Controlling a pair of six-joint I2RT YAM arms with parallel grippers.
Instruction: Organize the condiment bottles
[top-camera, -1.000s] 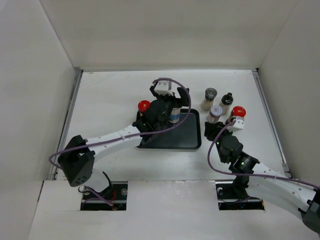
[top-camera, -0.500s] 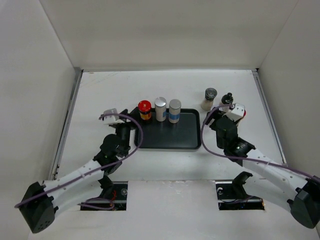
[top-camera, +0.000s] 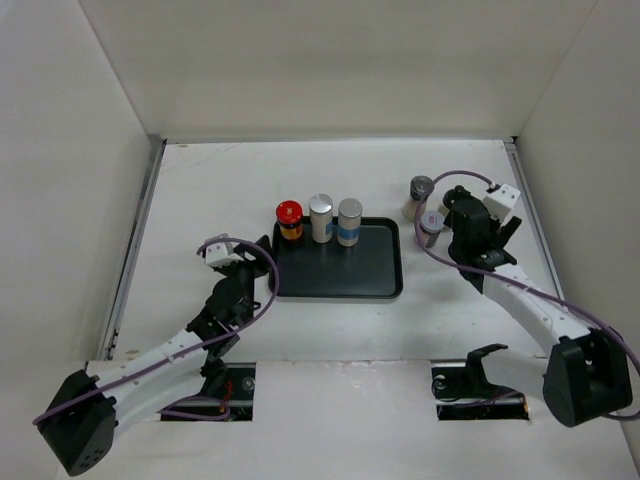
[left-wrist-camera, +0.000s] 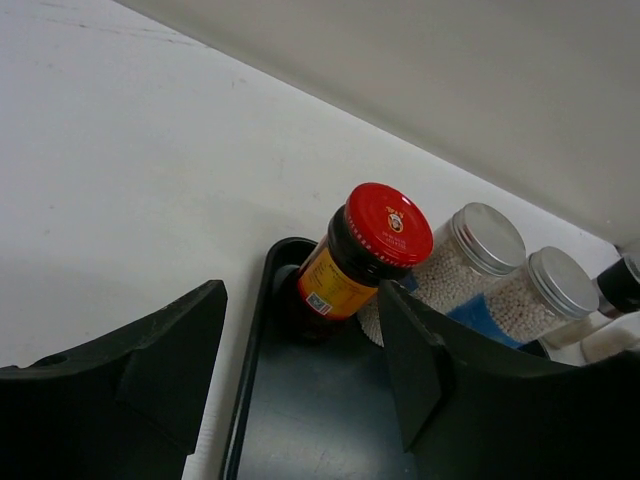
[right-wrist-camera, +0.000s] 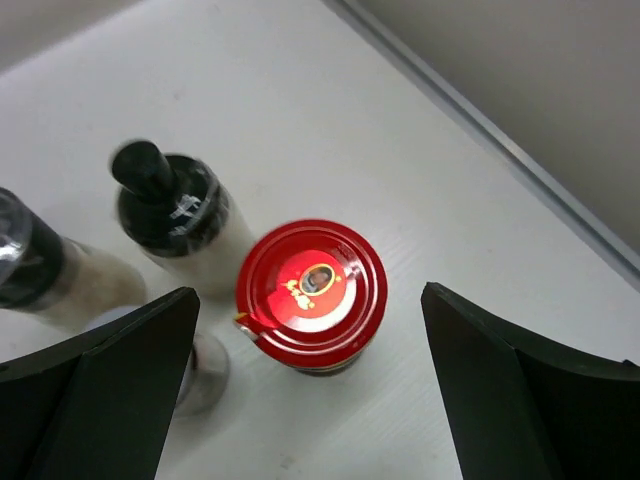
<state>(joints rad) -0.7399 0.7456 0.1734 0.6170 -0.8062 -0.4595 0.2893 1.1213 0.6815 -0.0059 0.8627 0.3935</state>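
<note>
Next, my open right gripper comes down around the second red-capped jar and closes, since the red cap already sits between its two spread fingers.
On the black tray stand three condiment bottles in a row: a red-capped amber jar, a silver-lidded jar and a silver-lidded jar with a blue band. My left gripper hovers low at the tray's left edge, open and empty. Its wrist view shows the red-capped jar ahead of the left gripper. My right gripper is wide open above a second red-capped jar, a finger on either side and clear of it. Beside it stands a black-capped bottle.
A grey-lidded shaker and a small pale jar stand right of the tray, close to my right arm. White walls enclose the table on three sides, with a raised rail near the right bottles.
My left arm has pulled back from over the tray to its left front corner, leaving the blue-banded jar standing there. My right gripper has moved over the red-capped jar and opened wide.
</note>
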